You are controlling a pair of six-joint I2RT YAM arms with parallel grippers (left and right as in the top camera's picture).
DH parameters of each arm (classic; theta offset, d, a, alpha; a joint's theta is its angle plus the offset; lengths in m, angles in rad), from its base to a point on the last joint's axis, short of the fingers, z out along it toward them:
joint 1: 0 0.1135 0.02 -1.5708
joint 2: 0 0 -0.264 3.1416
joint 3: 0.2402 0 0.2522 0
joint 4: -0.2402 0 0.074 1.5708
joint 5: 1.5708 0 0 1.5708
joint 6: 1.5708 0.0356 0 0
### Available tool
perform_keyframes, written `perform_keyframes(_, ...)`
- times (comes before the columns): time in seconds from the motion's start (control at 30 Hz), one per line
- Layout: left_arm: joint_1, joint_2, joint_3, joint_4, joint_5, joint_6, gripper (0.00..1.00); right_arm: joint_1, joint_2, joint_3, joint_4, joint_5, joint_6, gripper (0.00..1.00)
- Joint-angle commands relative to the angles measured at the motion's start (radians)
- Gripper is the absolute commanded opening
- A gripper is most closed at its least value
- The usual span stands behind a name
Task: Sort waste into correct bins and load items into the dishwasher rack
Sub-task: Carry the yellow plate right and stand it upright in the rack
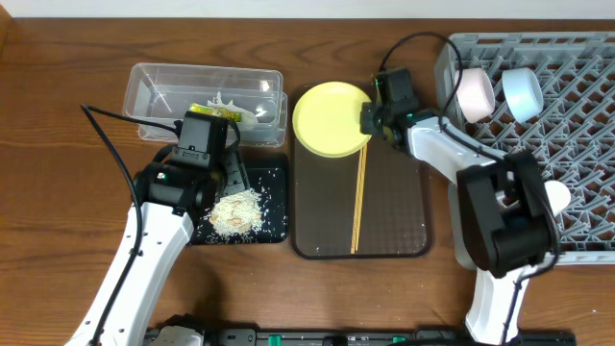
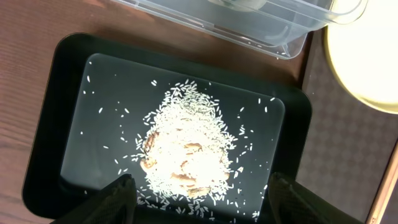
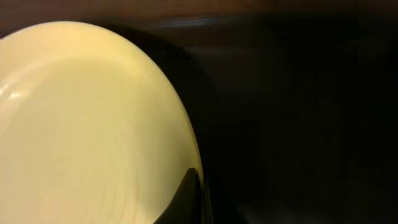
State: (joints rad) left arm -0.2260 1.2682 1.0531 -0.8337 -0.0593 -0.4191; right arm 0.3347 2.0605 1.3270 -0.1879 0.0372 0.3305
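Next, my right gripper lifts the yellow plate (image 1: 327, 117) and swings toward the grey rack. Then it tilts the plate upright and lowers it beside the blue bowl (image 1: 524, 93), where the slots stand empty.
The yellow plate (image 1: 327, 117) lies at the far end of the brown tray. My right gripper (image 1: 370, 120) is at its right rim, and in the right wrist view one dark finger (image 3: 189, 193) lies over the plate's edge (image 3: 81, 124), clamped on it. The chopsticks (image 1: 358, 202) lie along the tray. My left gripper (image 2: 199, 202) is open and empty, just above the black tray (image 2: 43, 155) that holds the rice crumb pile (image 2: 186, 149). The wrapper (image 1: 219, 111) lies in the clear tub (image 1: 154, 82). The pink bowl (image 1: 475, 93), blue bowl (image 1: 524, 93) and white cup (image 1: 557, 197) sit in the grey rack (image 1: 586, 115).
The brown serving tray (image 1: 404, 221) lies between the black tray and the rack. The clear tub's edge (image 2: 261, 28) is just beyond the black tray. Loose rice grains are scattered over the black tray. Bare wooden table (image 1: 58, 144) lies to the left.
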Motion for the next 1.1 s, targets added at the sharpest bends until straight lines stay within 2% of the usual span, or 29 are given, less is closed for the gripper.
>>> perform_keyframes(0.0,0.003,0.006,-0.002,-0.003,-0.012,-0.006,0.71,-0.029,-0.172,0.0,-0.023,0.137,-0.08,0.01)
perform_keyframes(0.33,0.003,0.006,-0.002,-0.003,-0.012,-0.005,0.71,-0.092,-0.555,0.0,-0.267,0.447,-0.402,0.01)
perform_keyframes(0.47,0.003,0.006,-0.002,-0.003,-0.012,-0.006,0.7,-0.143,-0.636,0.0,-0.349,0.652,-0.575,0.01)
perform_keyframes(0.63,0.003,0.006,-0.002,-0.003,-0.012,-0.006,0.7,-0.222,-0.653,-0.001,-0.406,0.911,-0.713,0.01)
perform_keyframes(0.77,0.003,0.006,-0.002,-0.003,-0.012,-0.006,0.7,-0.275,-0.649,-0.001,-0.48,0.908,-0.706,0.01)
perform_keyframes(0.9,0.003,0.006,-0.002,-0.003,-0.012,-0.006,0.71,-0.356,-0.635,-0.001,-0.56,0.739,-0.705,0.01)
perform_keyframes(1.07,0.003,0.006,-0.002,-0.003,-0.012,-0.006,0.71,-0.41,-0.594,-0.002,-0.58,0.714,-0.702,0.01)
